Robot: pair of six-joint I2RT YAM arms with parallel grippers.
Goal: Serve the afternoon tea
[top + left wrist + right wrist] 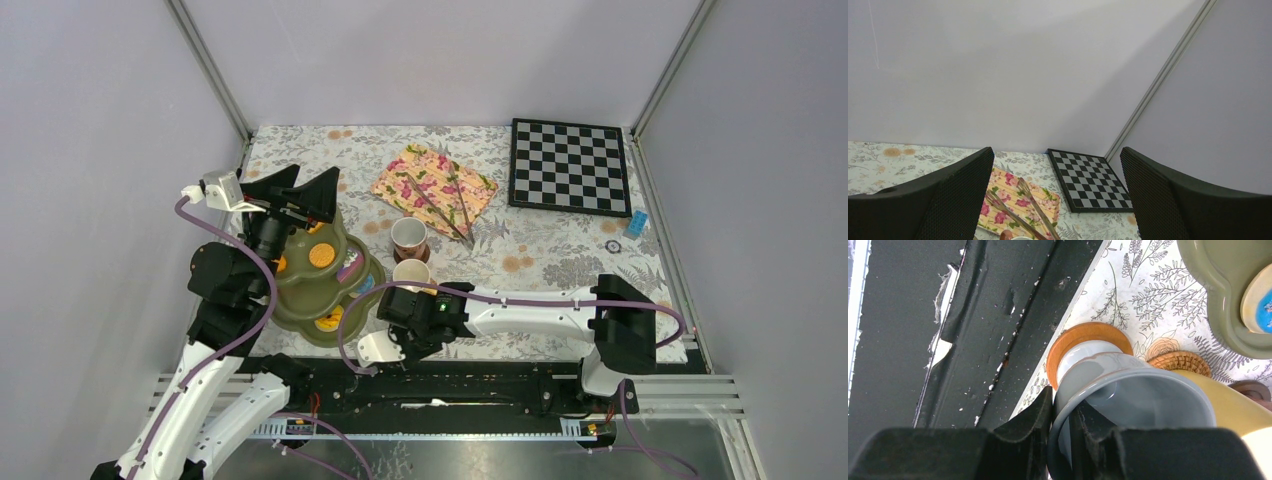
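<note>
The pale blue mug has its base lined up with the orange wooden coaster below, so my right gripper will move down and release the mug there.
My right gripper is shut on the rim of the pale blue mug, one finger outside the wall and one inside. The mug leans over an orange wooden coaster at the table's near edge; I cannot tell whether its base touches. Beside it the yellow mug stands on a woven coaster. In the top view the yellow mug and the brownish-pink mug sit right of the olive-green stand, which carries biscuits. My left gripper hangs open above the stand, holding nothing.
A chessboard lies at the back right. Metal tongs rest on a floral mat at the back centre. A small blue item sits near the right wall. The black base rail runs just beside the orange coaster.
</note>
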